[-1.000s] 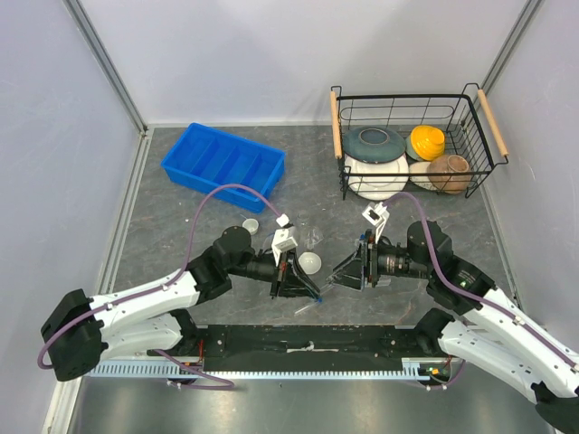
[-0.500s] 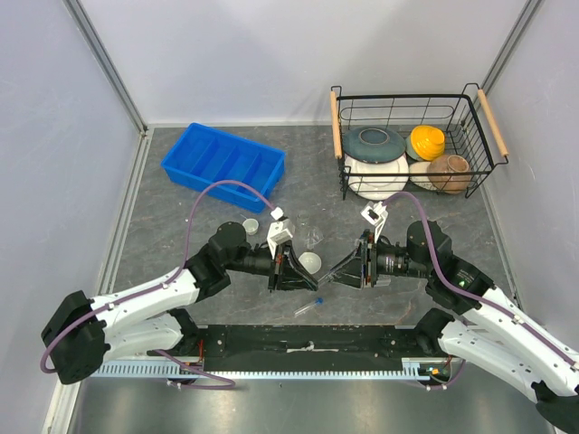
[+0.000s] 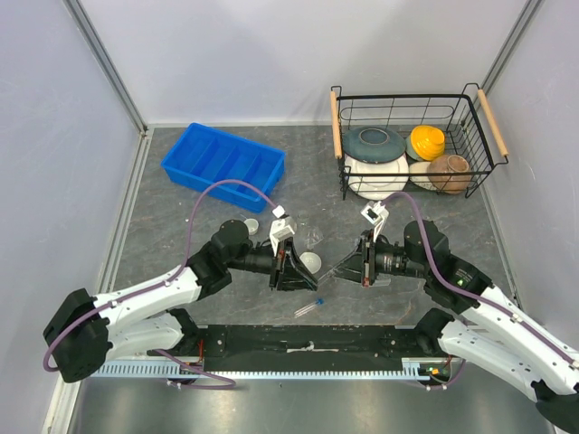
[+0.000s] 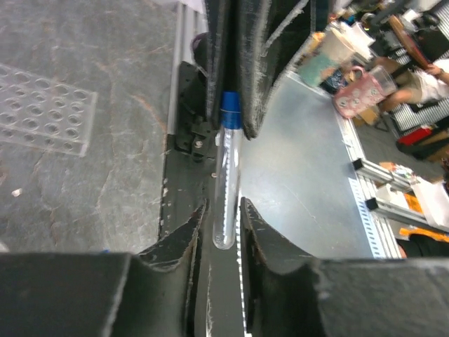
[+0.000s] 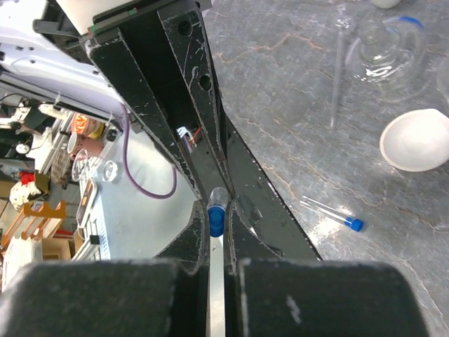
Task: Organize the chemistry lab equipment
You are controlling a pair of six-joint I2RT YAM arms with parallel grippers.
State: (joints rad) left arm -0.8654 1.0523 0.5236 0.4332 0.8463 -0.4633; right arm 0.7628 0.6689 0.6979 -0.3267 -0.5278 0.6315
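The clear tube rack (image 4: 42, 109) has open round holes, and my right gripper will swing fingers-down to the right in the top view and lower the tube into it.
A clear blue-capped tube (image 4: 228, 175) hangs above the table between the two grippers. My right gripper (image 5: 219, 217) is shut on its capped end (image 5: 217, 219). My left gripper (image 4: 223, 225) stands open around the tube's round bottom, with a thin gap on each side. In the top view the left gripper (image 3: 306, 277) and the right gripper (image 3: 331, 274) meet tip to tip. A second blue-capped tube (image 3: 308, 307) lies on the table just below them. A white round dish (image 3: 310, 262), a glass beaker (image 3: 314, 238) and a tiny white cup (image 3: 251, 226) sit behind the left gripper. A clear tube rack (image 4: 42, 109) lies flat.
A blue divided tray (image 3: 223, 165) stands at the back left. A wire basket (image 3: 470, 104) with ceramic bowls stands at the back right. A thin glass rod (image 5: 337, 77) lies beside the beaker (image 5: 382, 45). The black mounting rail (image 3: 308, 342) runs along the near edge.
The two grippers came together over the table. The right gripper closed on the tube's capped end, and the left gripper's jaws loosened from the tube.
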